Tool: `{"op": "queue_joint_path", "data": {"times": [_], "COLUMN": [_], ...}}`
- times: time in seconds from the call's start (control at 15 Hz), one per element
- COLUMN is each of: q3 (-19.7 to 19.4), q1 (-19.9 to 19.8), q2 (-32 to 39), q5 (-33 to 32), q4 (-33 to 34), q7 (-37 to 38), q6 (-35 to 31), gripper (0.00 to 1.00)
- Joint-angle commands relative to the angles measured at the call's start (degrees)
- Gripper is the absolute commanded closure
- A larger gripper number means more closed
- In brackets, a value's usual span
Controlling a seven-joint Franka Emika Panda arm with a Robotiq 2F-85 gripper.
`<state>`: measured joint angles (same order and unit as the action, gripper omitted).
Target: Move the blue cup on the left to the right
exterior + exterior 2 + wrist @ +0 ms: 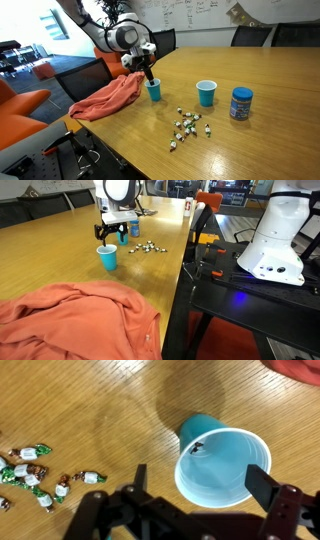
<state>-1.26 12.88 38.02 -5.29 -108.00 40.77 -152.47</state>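
I will lower my gripper over the rim of the cup by the cloth, nearest the candies, one finger inside and one outside, as its open fingers are still above that rim.
Two light-blue tapered cups stand on the wooden table. One blue cup (153, 91) stands beside the pink cloth; it also shows in an exterior view (107, 257) and in the wrist view (222, 460). The second cup (206, 93) stands further along the table. My gripper (147, 74) hangs right over the cup by the cloth. In the wrist view the gripper (203, 478) is open, with one finger on each side of the cup's rim and not touching it. The cup is upright and looks empty apart from a small dark speck inside.
A pink cloth (108, 98) lies by the table edge, also large in the foreground of an exterior view (75, 325). Several wrapped candies (188, 126) (35, 470) are scattered in front of the cups. A blue lidded canister (241, 103) stands beyond the second cup. Chairs surround the table.
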Motion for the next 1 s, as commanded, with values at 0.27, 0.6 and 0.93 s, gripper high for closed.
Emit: {"op": "queue_joint_path", "data": {"times": [0.27, 0.6, 0.93], "q3": [-3.2, -3.3, -3.4], "q1": [2.6, 2.6, 2.8], "q2": [5.0, 5.9, 6.0], "q5": [4.1, 5.3, 6.0], "q4": [3.7, 4.0, 3.9], "q7": [0.4, 0.3, 0.4], "q6": [-2.8, -3.0, -3.2], "gripper": [0.00, 0.51, 0.88]}}
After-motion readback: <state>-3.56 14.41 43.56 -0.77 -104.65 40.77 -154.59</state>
